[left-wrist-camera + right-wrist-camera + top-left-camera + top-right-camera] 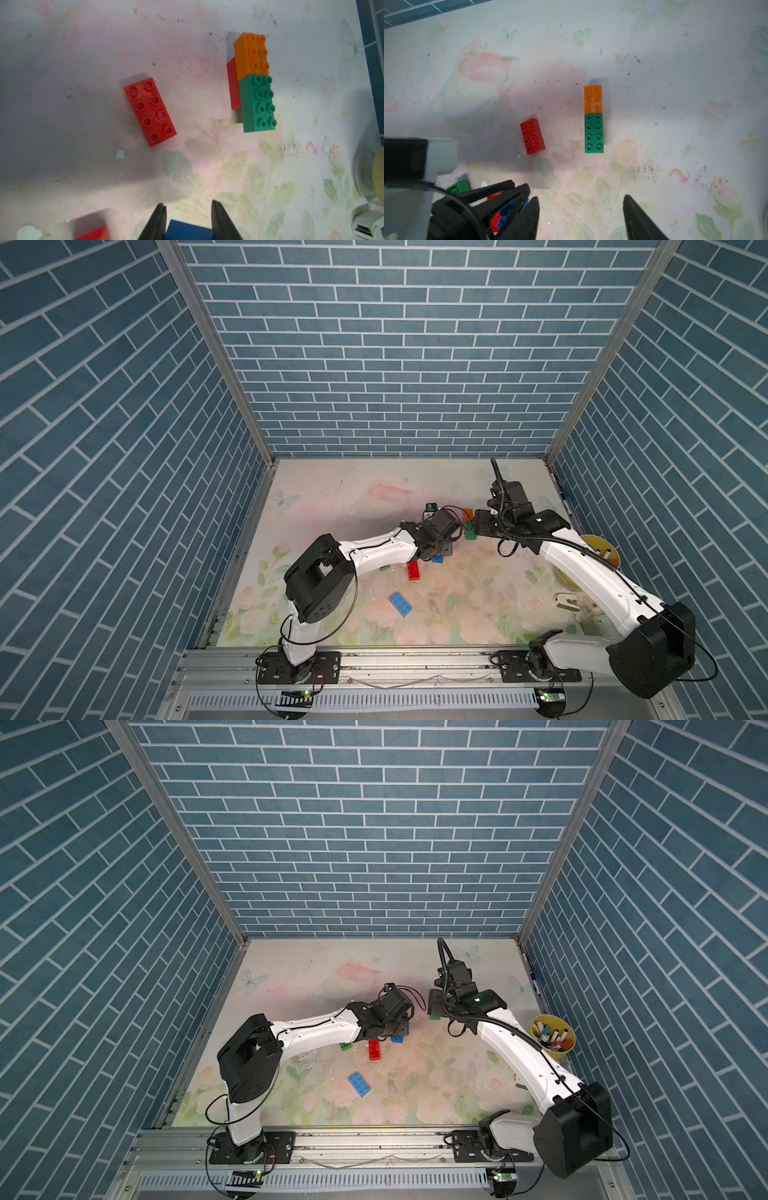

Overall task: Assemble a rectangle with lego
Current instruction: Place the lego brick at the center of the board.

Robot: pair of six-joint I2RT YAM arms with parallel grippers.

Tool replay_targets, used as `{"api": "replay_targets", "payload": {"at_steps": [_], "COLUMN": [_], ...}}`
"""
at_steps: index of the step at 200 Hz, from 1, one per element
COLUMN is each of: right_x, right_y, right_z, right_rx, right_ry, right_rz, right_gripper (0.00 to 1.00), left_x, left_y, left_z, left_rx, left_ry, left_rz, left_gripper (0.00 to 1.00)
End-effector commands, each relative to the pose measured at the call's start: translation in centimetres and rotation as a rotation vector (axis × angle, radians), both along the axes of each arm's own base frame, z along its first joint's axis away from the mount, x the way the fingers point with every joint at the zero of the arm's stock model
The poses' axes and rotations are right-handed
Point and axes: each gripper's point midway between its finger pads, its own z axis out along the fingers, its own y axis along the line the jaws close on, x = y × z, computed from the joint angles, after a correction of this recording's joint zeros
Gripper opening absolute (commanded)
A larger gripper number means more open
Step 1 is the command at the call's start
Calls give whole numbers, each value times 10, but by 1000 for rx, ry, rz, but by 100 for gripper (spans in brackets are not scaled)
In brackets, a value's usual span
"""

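Observation:
The robot's left gripper needs to lower and ease back next to release the dark blue brick beside the front red brick, because space is free on the mat (435,569) there.
In the left wrist view my left gripper (188,204) is shut on a dark blue brick (188,230), held just above the mat. Ahead of it lies a loose red brick (149,112). Further off, an orange brick (251,54) and a green brick (258,104) stand end to end on top of another red brick (233,83). My right gripper (581,199) hangs open over the mat with nothing between its fingers, short of that orange (593,99) and green (593,133) stack. Both top views show the two wrists close together mid-table.
A red brick (414,571), a small green brick (384,568) and a light blue brick (401,604) lie nearer the front. A yellow cup of markers (552,1033) stands by the right wall, with a small white object (567,599) on the mat near it.

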Motion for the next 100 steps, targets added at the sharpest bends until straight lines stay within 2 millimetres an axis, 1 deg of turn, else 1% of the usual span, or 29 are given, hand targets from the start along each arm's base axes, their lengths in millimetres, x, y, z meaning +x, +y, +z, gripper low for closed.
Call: {"api": "replay_targets", "payload": {"at_steps": [1,14,38,48,60,74,83,100], "right_x": [-3,-5,-8,-8,-9,-9,-9,-9], "right_y": [-9,-11,-12,-12,-12,-12,-13,-13], "right_z": [1,1,2,2,2,2,2,3], "right_rx": [6,6,7,6,6,5,4,-3], "right_ry": [-8,-11,-11,-11,-10,-8,-6,-3], "right_rz": [-52,-53,-54,-53,-54,-52,-53,-48], "right_gripper": [64,64,64,64,64,64,64,65], "left_x": [-12,-14,-14,-14,-15,-14,-14,-12], "left_y": [2,3,5,5,5,4,3,2], "left_z": [-35,-42,-47,-49,-52,-51,-51,-46], "left_rx": [10,13,22,26,32,26,25,20], "left_ry": [78,92,98,100,104,103,102,92], "left_rz": [33,36,43,42,40,37,33,28], "left_gripper": [24,24,24,26,35,50,58,68]}}
